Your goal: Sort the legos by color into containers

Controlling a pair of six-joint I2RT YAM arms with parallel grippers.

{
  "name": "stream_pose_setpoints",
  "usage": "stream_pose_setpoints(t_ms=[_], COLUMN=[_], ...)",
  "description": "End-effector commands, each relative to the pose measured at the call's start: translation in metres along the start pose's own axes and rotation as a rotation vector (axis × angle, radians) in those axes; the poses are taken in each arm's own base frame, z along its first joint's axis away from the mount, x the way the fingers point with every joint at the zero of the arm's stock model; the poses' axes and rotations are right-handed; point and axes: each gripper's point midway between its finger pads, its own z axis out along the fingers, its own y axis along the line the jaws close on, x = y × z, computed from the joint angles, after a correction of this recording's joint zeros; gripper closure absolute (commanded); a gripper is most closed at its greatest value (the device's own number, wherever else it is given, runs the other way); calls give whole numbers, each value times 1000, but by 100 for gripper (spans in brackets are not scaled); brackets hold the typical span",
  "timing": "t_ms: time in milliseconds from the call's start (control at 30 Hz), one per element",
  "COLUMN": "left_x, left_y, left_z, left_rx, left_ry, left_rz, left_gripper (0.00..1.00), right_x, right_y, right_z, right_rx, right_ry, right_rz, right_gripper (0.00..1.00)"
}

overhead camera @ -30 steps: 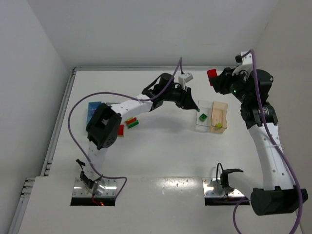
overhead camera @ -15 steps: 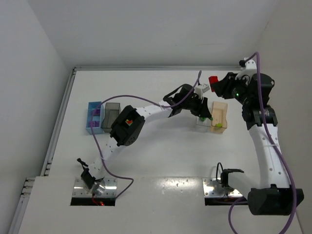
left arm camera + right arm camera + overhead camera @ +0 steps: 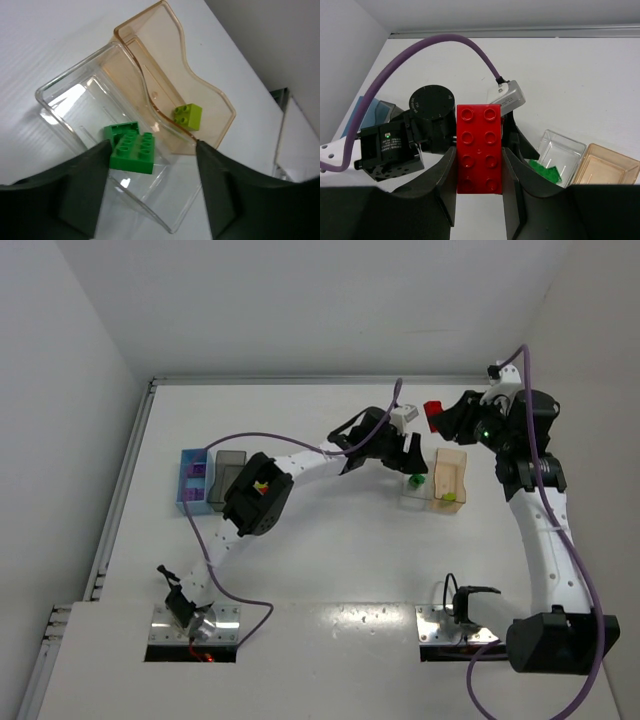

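Observation:
My right gripper holds the red lego and will next cross to the left in the top view and lower it into the dark grey bin, since the other bins hold other colors.
My left gripper hangs open over the clear bin, and a green lego lies loose inside, right by the left finger. The tan-orange bin beside it holds a yellow-green lego. In the top view the left gripper is at the clear bin, with the tan-orange bin to its right. My right gripper is shut on a red lego, held in the air behind the bins.
A light blue bin with purple legos and a dark grey bin stand at the left. The left arm's elbow covers loose legos beside them. A purple cable loops above the table.
The left arm swung right over the clear bin, then its jaws opened and let the green lego fall in. The right gripper keeps the red lego, shifted only slightly.

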Motion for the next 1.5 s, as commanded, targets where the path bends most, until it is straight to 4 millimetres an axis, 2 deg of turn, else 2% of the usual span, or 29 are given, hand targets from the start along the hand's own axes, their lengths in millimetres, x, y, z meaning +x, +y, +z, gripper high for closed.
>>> stream_pose_setpoints(t_ms=[0, 33, 200, 233, 333, 367, 433, 467, 500, 533, 567, 600, 633, 667, 700, 733, 767, 800, 867, 900, 967, 1000, 1033, 1067, 1100, 1133, 1300, 1400, 1467], left_x=[-17, -12, -51, -71, -111, -135, -160, -165, -182, -191, -186, -196, -207, -196, -197, -197, -191, -182, -170, -157, -143, -125, -123, -117, -111, -102, -79, -71, -66], left_y=[-5, -3, -29, -48, -72, -87, -94, -80, -92, -81, -66, -40, -36, -10, 26, 32, 45, 75, 88, 102, 97, 103, 95, 93, 93, 91, 84, 84, 85], left_z=[-9, -9, -31, -47, -85, -116, -151, -169, -206, -227, -243, -274, -309, -325, -364, -390, -408, -447, -480, -516, -537, -542, -566, -573, -578, -591, -622, -639, -651], left_rx=[12, 8, 44, 62, 32, 19, -26, -81, -113, -188, -243, -320, -366, -427, -523, -546, -569, -652, -677, -721, -671, -667, -675, -682, -690, -719, -801, -855, -894], left_ry=[-37, -29, -100, -137, -217, -274, -342, -355, -411, -450, -450, -489, -551, -545, -570, -589, -581, -573, -562, -590, -594, -582, -623, -632, -639, -658, -676, -664, -666], left_rz=[16, 12, 50, 80, 164, 210, 229, 222, 257, 257, 235, 200, 171, 116, 58, 35, 9, -30, -62, -99, -94, -129, -110, -115, -122, -119, -102, -96, -101], left_gripper=[21, 19, 16, 16, 16, 16, 16, 16, 16, 11, 8, 3, 0, 0, 0, 0, 0, 0, 0, 0, 0, 0, 0, 0, 0, 0, 0, 0, 0], right_x=[-8, -10, -19, -19, -34, -39, -42, -45, -41, -38, -34, -30, -18, -11, -8, -4, 15, 15, 31, 47, 63, 64, 89, 98, 92, 104, 143, 156, 183], right_y=[4, 5, 7, 6, 3, 1, -1, 3, 2, 3, 14, 18, 18, 33, 40, 49, 67, 80, 102, 124, 148, 177, 183, 196, 213, 232, 267, 297, 311], right_z=[1, 1, -5, -4, -11, -12, -9, -6, -2, 8, 15, 22, 39, 48, 55, 62, 76, 82, 95, 108, 122, 127, 145, 153, 160, 167, 229, 243, 253], right_rx=[-36, -38, -28, -19, 11, 15, 21, -6, -12, -32, -84, -117, -143, -193, -217, -245, -297, -329, -385, -439, -495, -557, -571, -597, -627, -650, -606, -625, -633], right_ry=[-31, -39, -67, -70, -128, -147, -157, -160, -144, -123, -96, -80, -36, -16, -11, -3, 43, 50, 100, 146, 186, 190, 257, 273, 268, 281, 302, 296, 324], right_rz=[-6, -10, -25, -24, -47, -42, -31, -20, -13, 5, 15, 29, 60, 59, 51, 42, 10, -15, -58, -96, -125, -167, -169, -184, -204, -228, -227, -239, -241], right_gripper=[99, 99, 99, 99, 99, 99, 99, 99, 99, 99, 99, 99, 99, 99, 99, 99, 99, 99, 99, 99, 99, 99, 99, 99, 99, 99, 99, 99, 99])
